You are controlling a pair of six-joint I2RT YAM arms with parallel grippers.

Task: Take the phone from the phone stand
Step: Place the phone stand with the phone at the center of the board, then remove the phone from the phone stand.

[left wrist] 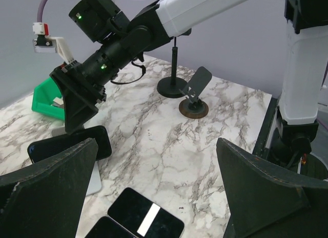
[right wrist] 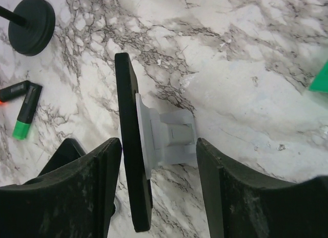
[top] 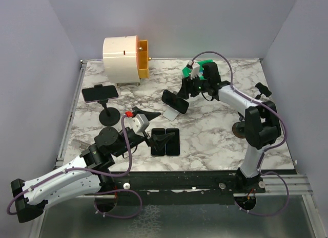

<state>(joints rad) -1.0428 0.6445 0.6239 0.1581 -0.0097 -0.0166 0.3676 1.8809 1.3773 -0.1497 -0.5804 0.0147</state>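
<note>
My right gripper needs to move back to the phone's near end (top: 183,107) (right wrist: 139,215), which sticks out past the white stand, because here the stand is between my gripper's fingers too.
A black phone (top: 175,101) leans on a small white stand (top: 170,114) at the table's middle. In the right wrist view the phone (right wrist: 132,146) is edge-on, with the white stand (right wrist: 171,135) behind it. My right gripper (top: 181,93) is open. In its own view (right wrist: 159,192) its jaws straddle the phone and the stand without touching either. My left gripper (top: 156,138) is open and empty. In its own view (left wrist: 159,197) it hovers over two phones (left wrist: 146,217) lying flat. The right gripper (left wrist: 77,102) and the propped phone (left wrist: 69,145) also show there.
A second phone (top: 100,93) sits on a black pole stand with a round base (top: 109,115) at the left. Two flat phones (top: 165,142) lie near the front. An empty folding stand (top: 239,128) is at the right, a green bin (top: 202,66) at the back, and a white and orange drum (top: 125,56) at the back left.
</note>
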